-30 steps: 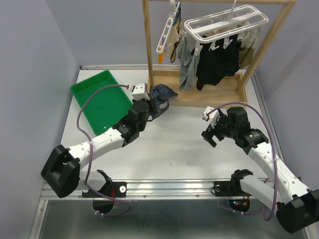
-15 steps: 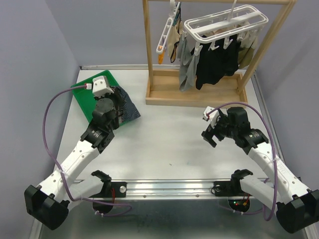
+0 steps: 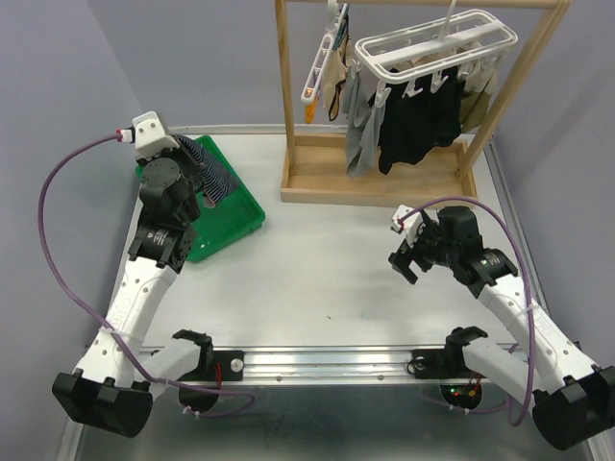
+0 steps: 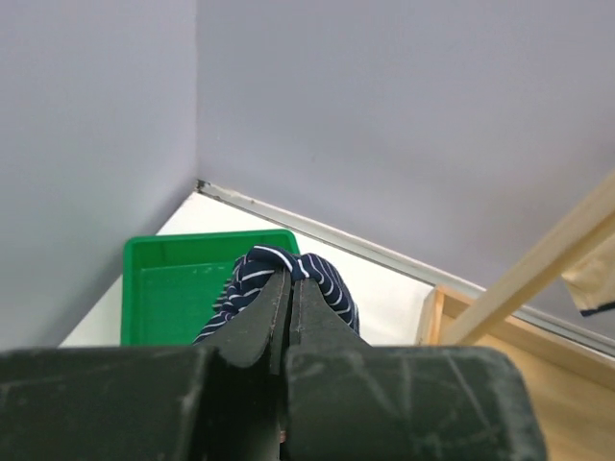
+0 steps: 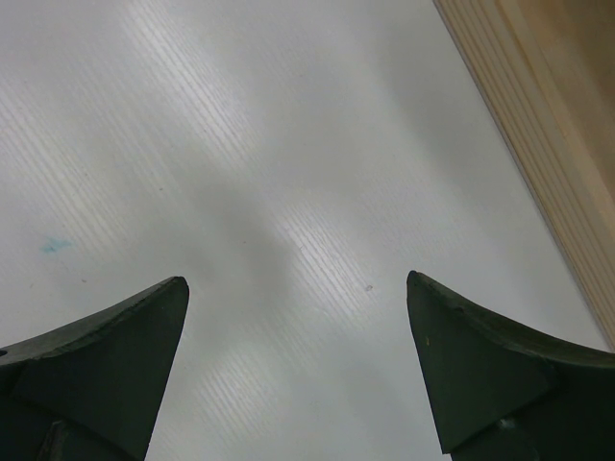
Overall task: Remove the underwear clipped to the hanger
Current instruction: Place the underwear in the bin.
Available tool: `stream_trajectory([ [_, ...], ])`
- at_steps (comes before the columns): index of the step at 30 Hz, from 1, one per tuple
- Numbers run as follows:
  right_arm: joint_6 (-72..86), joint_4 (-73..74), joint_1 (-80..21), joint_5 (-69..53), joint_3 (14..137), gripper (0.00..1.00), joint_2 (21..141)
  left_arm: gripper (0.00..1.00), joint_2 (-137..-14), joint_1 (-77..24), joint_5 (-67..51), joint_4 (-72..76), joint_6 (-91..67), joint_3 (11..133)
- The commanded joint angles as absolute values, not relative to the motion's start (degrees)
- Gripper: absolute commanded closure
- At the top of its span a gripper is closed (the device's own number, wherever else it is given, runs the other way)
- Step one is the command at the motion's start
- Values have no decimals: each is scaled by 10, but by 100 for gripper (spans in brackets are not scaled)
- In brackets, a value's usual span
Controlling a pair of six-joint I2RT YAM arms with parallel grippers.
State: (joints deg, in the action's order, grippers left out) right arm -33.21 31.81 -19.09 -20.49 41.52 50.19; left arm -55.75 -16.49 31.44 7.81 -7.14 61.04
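My left gripper should go down next toward the bottom of the green tray and let go of the navy striped underwear [image 3: 213,176] there, because the tray is open below my left gripper.
My left gripper [image 3: 190,165] is shut on the navy striped underwear [image 3: 213,176] and holds it hanging above the green tray [image 3: 235,213]. In the left wrist view the striped cloth [image 4: 327,280] bunches round the shut fingertips [image 4: 291,279]. The white clip hanger [image 3: 434,48] hangs from the wooden rack [image 3: 285,86]. Grey underwear [image 3: 358,130], black underwear [image 3: 418,120] and tan underwear [image 3: 478,91] are clipped to it. My right gripper [image 3: 405,257] is open and empty, low over the bare table [image 5: 288,192], in front of the rack's base.
A second white hanger [image 3: 322,58] with an orange tip hangs at the rack's left end. The rack's wooden base [image 3: 384,182] lies at the back middle; its edge shows in the right wrist view [image 5: 538,115]. Purple walls close in left, right and behind.
My left arm has swung from the rack's base leftward and back, carrying the navy striped underwear over the green tray. The right arm has not moved.
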Motion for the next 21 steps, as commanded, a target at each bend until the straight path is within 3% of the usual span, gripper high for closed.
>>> stream_trajectory([
  [1,-333,294,-186,-202,403,0,489,100,-572,-137,269,79,-54,642],
  [14,-332,294,-187,-203,403,0,490,100,-660,-30,89,75,-105,618],
  [15,-333,294,-187,-203,402,0,490,96,-665,-21,85,76,-114,614],
  [18,-333,294,-187,-204,403,0,490,70,-693,-4,62,76,-131,607],
  [19,-333,294,-187,-203,402,0,490,70,-698,-4,55,75,-134,607],
  [21,-333,294,-187,-203,403,0,490,59,-705,11,40,72,-141,606],
])
